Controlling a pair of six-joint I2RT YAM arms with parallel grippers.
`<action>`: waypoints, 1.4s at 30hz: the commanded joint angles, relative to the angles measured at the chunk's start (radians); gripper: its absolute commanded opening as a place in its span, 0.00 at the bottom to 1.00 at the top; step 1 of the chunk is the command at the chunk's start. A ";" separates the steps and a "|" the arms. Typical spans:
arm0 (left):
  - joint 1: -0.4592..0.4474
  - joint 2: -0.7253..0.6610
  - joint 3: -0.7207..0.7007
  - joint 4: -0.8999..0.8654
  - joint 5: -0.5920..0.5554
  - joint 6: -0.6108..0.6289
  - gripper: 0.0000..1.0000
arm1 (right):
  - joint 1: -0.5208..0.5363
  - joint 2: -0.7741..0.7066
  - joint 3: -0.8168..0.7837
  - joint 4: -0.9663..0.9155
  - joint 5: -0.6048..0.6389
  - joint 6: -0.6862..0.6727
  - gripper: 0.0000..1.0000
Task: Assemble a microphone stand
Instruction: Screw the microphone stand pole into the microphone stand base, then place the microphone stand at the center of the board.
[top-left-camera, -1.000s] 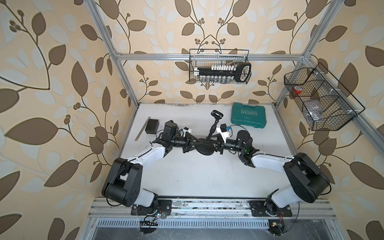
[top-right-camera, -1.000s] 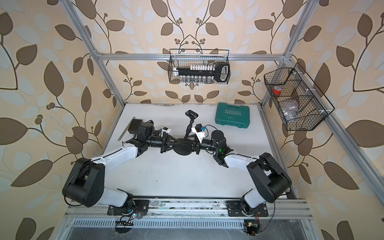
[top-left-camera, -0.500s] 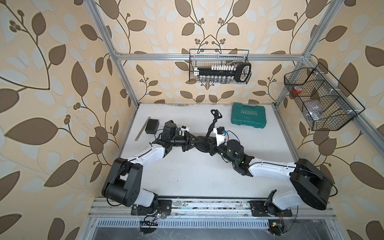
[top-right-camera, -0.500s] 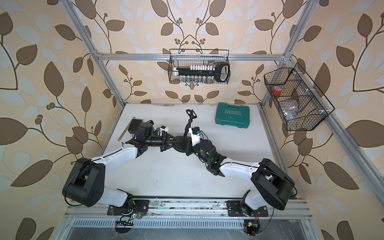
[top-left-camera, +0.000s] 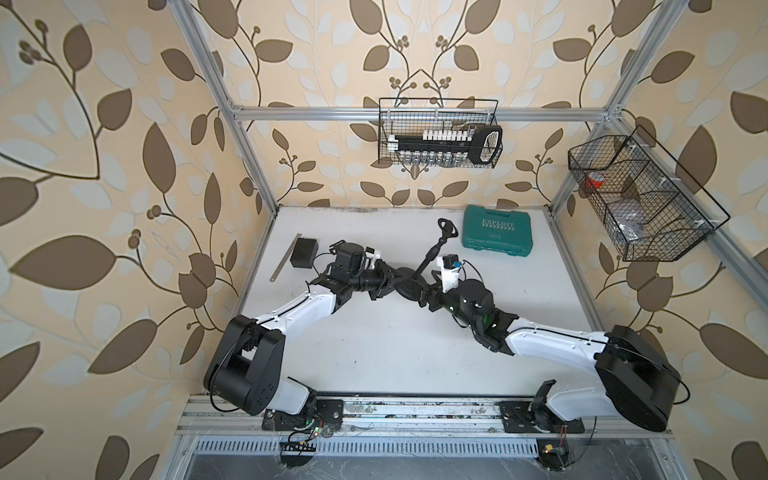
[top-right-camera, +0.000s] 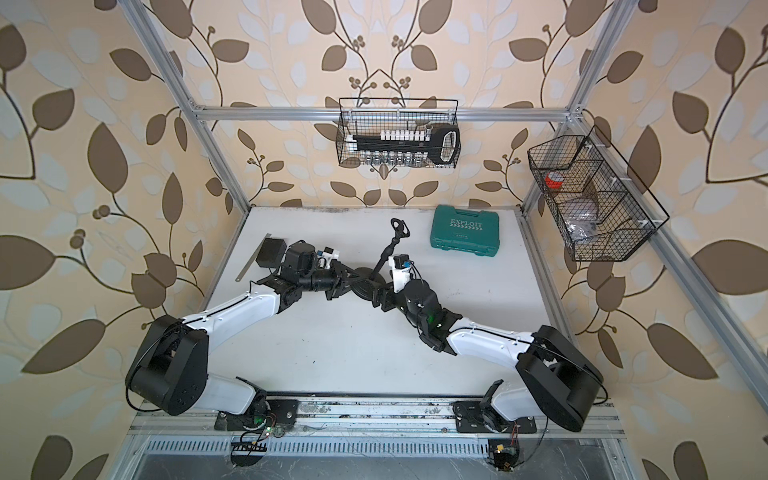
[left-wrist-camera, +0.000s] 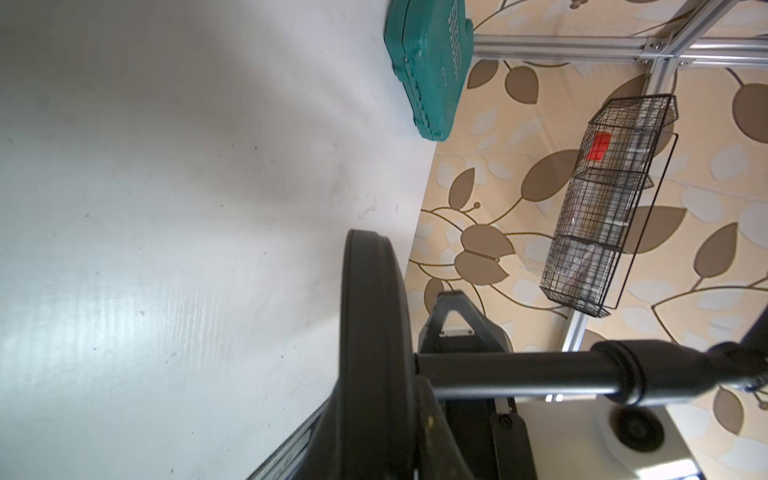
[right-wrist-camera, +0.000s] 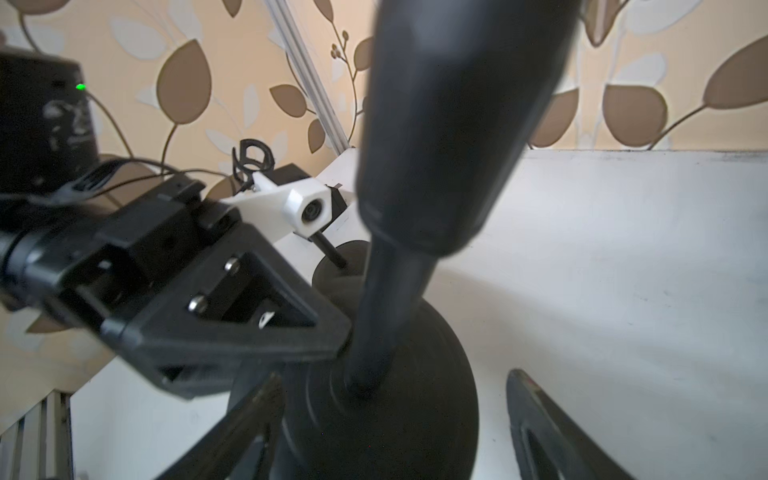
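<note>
Next, my left gripper lowers until the base sits flat, then releases the base's rim, since the bare white tabletop lies below the gripper and the lifted base.
The microphone stand has a round black base (top-left-camera: 409, 286) (top-right-camera: 362, 286), a black pole (top-left-camera: 430, 255) (top-right-camera: 384, 253) and a clip (top-left-camera: 445, 226) (top-right-camera: 398, 226) on top. It is held in the air above mid-table. My left gripper (top-left-camera: 388, 283) (top-right-camera: 344, 281) (left-wrist-camera: 374, 440) is shut on the base's rim (left-wrist-camera: 372, 332), from the left. On the opposite side, my right gripper (top-left-camera: 427, 291) (top-right-camera: 380, 297) (right-wrist-camera: 390, 436) is open. Its fingers (right-wrist-camera: 540, 424) stand on either side of the base (right-wrist-camera: 374, 415), below the pole (right-wrist-camera: 436, 124).
A green tool case (top-left-camera: 496, 235) (top-right-camera: 464, 232) (left-wrist-camera: 428, 62) lies at the back right. A black box (top-left-camera: 303, 252) and a metal ruler (top-left-camera: 284, 257) lie at the left edge. Wire baskets hang on the back wall (top-left-camera: 438, 133) and the right wall (top-left-camera: 640, 199).
My right gripper has opened and let go of the stand, and its arm has swung toward the table's front. The left gripper still holds the base.
</note>
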 joint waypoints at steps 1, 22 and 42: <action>-0.014 -0.006 0.078 0.014 -0.045 0.102 0.00 | -0.039 -0.095 -0.071 -0.115 -0.106 -0.065 0.85; -0.137 0.586 0.442 0.111 -0.007 0.111 0.23 | -0.423 -0.482 -0.291 -0.441 -0.071 0.101 0.97; -0.172 0.392 0.281 -0.163 -0.179 0.225 0.99 | -0.488 -0.446 -0.249 -0.524 0.011 0.059 0.99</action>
